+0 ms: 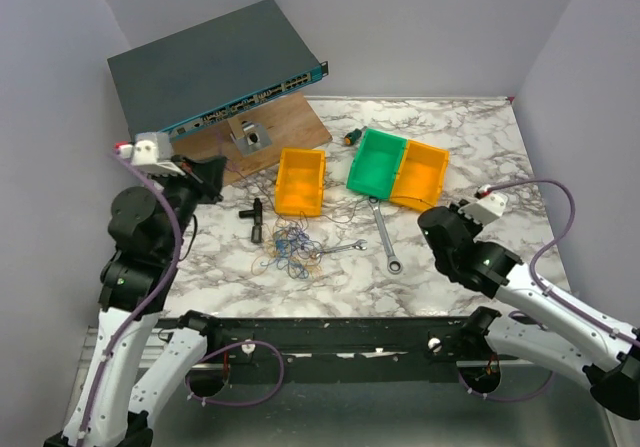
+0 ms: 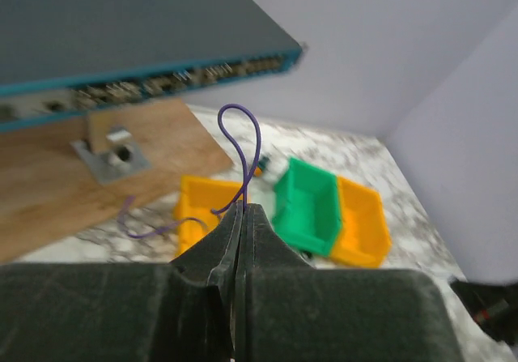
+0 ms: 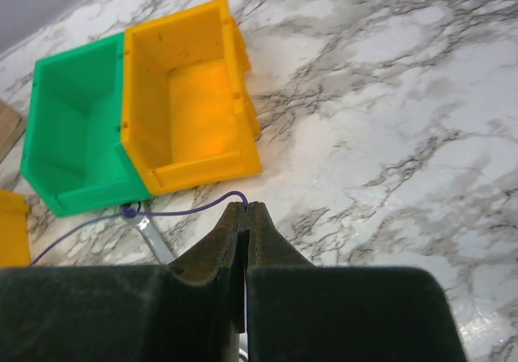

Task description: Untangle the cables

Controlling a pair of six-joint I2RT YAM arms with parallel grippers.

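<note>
My right gripper moves over the bare marble next and releases the cable, since that patch lies to its right in the top view, away from the heap of cables.
The cables lie in a tangled heap of thin blue, yellow and orange strands on the marble table, between the two arms. My left gripper is raised at the left, shut on a thin purple cable that loops up out of its tips. My right gripper sits low at the right, shut on a thin purple cable that runs off to the left past a wrench head. Whether both hold the same strand I cannot tell.
A yellow bin stands behind the heap, with a green bin and another yellow bin side by side to its right. Near the heap lie a long wrench, a small wrench and a black T-shaped tool. A network switch leans over a wooden board.
</note>
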